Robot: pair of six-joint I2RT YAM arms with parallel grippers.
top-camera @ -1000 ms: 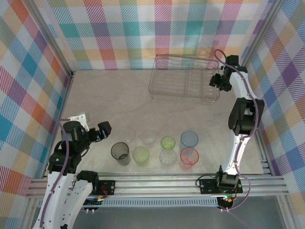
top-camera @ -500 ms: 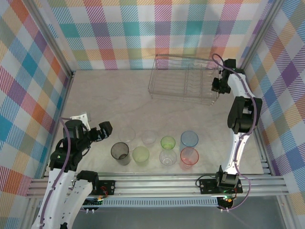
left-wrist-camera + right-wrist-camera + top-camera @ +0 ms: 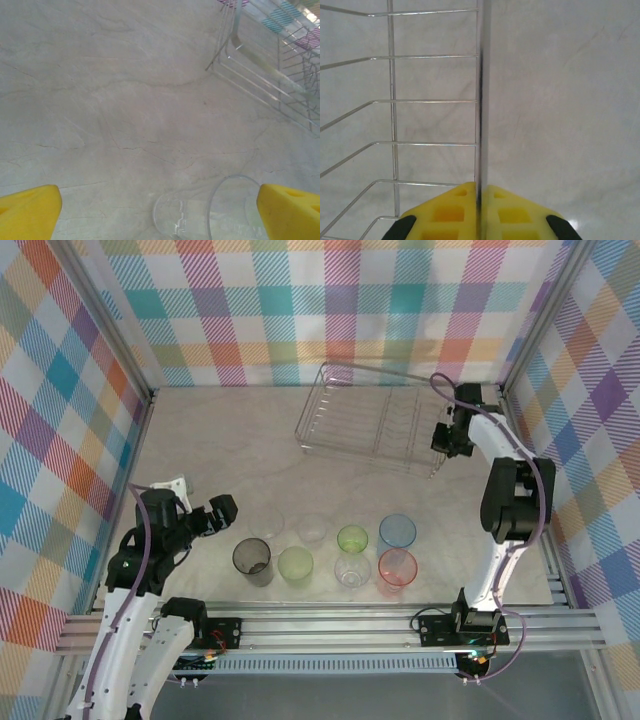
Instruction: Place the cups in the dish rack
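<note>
The rack's rim wire (image 3: 481,100) needs to be pulled back next toward the cups over the marble by my right gripper, with a turn.
Several cups stand in two rows near the front: smoky grey (image 3: 252,560), yellow-green (image 3: 296,565), green (image 3: 352,539), blue (image 3: 397,532), pink-red (image 3: 397,568) and clear ones (image 3: 313,530). The wire dish rack (image 3: 330,405) sits askew at the back right. My right gripper (image 3: 447,440) is shut on the rack's right rim wire (image 3: 481,100), which runs straight between the yellow pads (image 3: 450,212). My left gripper (image 3: 205,518) hangs open left of the cups. One clear cup lies low between its fingers in the left wrist view, untouched.
Checked walls close the table on three sides, and the right wall is close behind the right arm. An aluminium rail (image 3: 330,625) runs along the front edge. Bare marble tabletop (image 3: 220,440) lies between the cups and the rack.
My right gripper has closed on the rack's rim wire. The rack has slid left and forward and now sits rotated. The left arm has barely moved.
</note>
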